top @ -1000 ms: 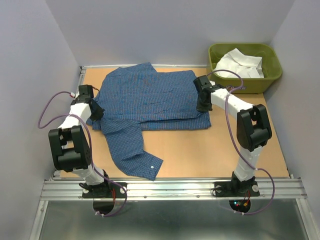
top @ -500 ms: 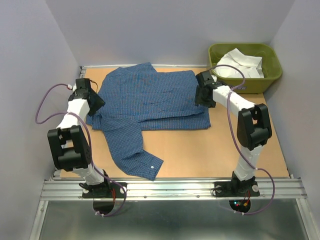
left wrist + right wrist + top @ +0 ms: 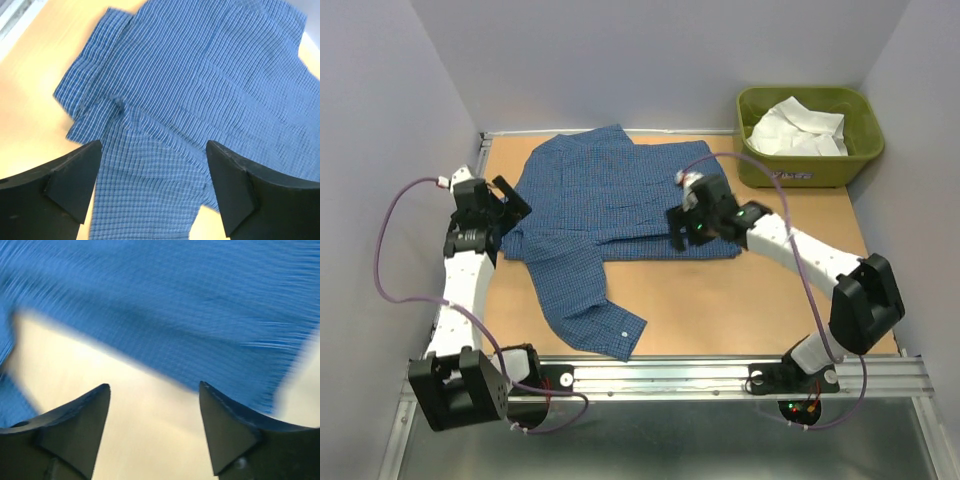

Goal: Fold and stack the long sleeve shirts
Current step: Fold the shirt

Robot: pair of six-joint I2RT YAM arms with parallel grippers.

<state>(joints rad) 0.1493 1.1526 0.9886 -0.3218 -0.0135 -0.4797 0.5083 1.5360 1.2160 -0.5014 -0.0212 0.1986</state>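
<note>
Next, the right gripper moves back, to the left in the top view, and down onto the cuff of one sleeve. That sleeve still trails toward the table's front edge.
The blue checked long sleeve shirt (image 3: 620, 195) lies flat on the table, its body folded into a rectangle, with one sleeve (image 3: 582, 295) trailing toward the front edge. My left gripper (image 3: 512, 203) hovers open at the shirt's left edge; in the left wrist view the blue cloth (image 3: 200, 85) fills the space below the left gripper (image 3: 152, 147), untouched. My right gripper (image 3: 675, 228) is open above the shirt's front fold. In the blurred right wrist view, bare table shows between the tips of the right gripper (image 3: 154, 386) and the shirt (image 3: 175, 300) lies just beyond. The white shirt (image 3: 795, 128) sits crumpled in the tub.
The olive-green tub (image 3: 860, 150) stands at the back right corner. Grey walls close in the tan table (image 3: 740, 300) on three sides. A metal rail (image 3: 660, 375) with both arm bases runs along the near edge.
Both grippers have opened and let go of the blue shirt. The right arm swung left and forward to the shirt's front fold. The left arm drew back slightly to the left.
</note>
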